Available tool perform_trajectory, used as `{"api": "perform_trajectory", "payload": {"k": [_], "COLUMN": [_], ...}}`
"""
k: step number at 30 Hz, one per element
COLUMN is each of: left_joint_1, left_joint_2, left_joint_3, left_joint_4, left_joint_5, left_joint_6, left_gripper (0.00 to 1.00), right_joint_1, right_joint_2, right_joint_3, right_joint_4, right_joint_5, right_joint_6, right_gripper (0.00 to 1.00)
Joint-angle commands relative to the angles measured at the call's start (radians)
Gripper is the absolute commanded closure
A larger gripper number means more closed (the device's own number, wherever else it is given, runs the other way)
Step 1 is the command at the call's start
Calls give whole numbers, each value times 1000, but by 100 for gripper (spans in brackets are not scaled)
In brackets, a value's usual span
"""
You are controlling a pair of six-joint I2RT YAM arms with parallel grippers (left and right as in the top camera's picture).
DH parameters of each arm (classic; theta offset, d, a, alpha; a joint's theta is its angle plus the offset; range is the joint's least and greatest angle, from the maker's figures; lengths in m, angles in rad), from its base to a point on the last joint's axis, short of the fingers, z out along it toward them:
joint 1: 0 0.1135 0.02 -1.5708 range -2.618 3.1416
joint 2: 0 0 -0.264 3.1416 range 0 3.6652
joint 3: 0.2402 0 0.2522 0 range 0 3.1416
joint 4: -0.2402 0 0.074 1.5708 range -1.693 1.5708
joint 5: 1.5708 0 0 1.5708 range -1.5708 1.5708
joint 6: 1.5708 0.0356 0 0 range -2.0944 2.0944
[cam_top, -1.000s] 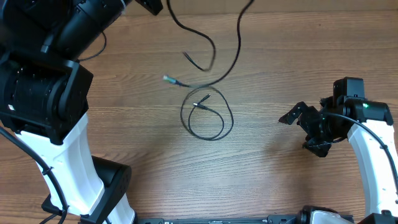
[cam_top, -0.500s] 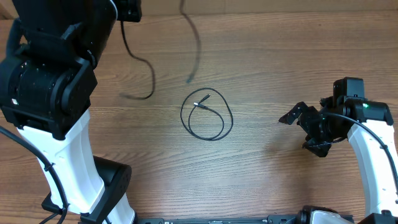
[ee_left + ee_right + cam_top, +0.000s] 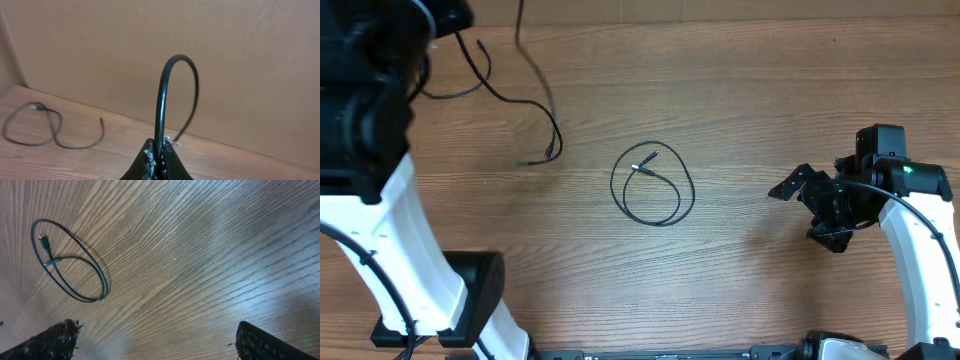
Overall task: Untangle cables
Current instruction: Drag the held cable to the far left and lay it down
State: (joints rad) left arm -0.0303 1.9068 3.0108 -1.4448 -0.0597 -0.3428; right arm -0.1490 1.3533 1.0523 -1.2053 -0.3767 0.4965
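I should swing my left gripper down, left in the overhead view, to release the black cable on the open wood below, clear of the middle loop.
One black cable [image 3: 653,186] lies as a single loop with a silvery plug tip at the table's middle; it also shows in the right wrist view [image 3: 70,262]. My left gripper [image 3: 160,159] is shut on a black cable [image 3: 165,80] that arches up out of the jaws. In the overhead view the gripper is at the far left [image 3: 455,15], and black cable strands [image 3: 552,125] trail from it down to the table. Another cable [image 3: 30,125] lies looped on the wood in the left wrist view. My right gripper [image 3: 810,205] is open and empty, well right of the loop.
The wooden table [image 3: 750,100] runs to a plain brown wall [image 3: 240,60] at the back. The left arm's large black and white body [image 3: 380,160] fills the left side. The right arm [image 3: 910,200] stands at the right edge.
My left gripper has swung left along the far edge, pulling its held cable strands left and away from the middle loop. The loop and the right arm have not moved.
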Motion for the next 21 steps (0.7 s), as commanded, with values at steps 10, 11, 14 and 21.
{"api": "perform_trajectory", "payload": {"k": [10, 11, 14, 21], "left_joint_1": [126, 138, 184, 317], "left_joint_2": [120, 130, 153, 227], "left_joint_3": [-5, -5, -5, -5], "left_joint_4": [-11, -11, -20, -87], "left_joint_5": [386, 393, 422, 419], "left_joint_6": [-88, -88, -92, -91], "left_gripper": [96, 96, 96, 96], "right_joint_1": [-3, -3, -3, -3], "right_joint_2": [-1, -1, -1, -1], "right_joint_3": [-8, -8, -8, -8], "right_joint_4": [-3, -3, 0, 7], "right_joint_5": [10, 10, 10, 10], "right_joint_6": [-7, -7, -7, -7], "right_gripper": [0, 0, 0, 0]}}
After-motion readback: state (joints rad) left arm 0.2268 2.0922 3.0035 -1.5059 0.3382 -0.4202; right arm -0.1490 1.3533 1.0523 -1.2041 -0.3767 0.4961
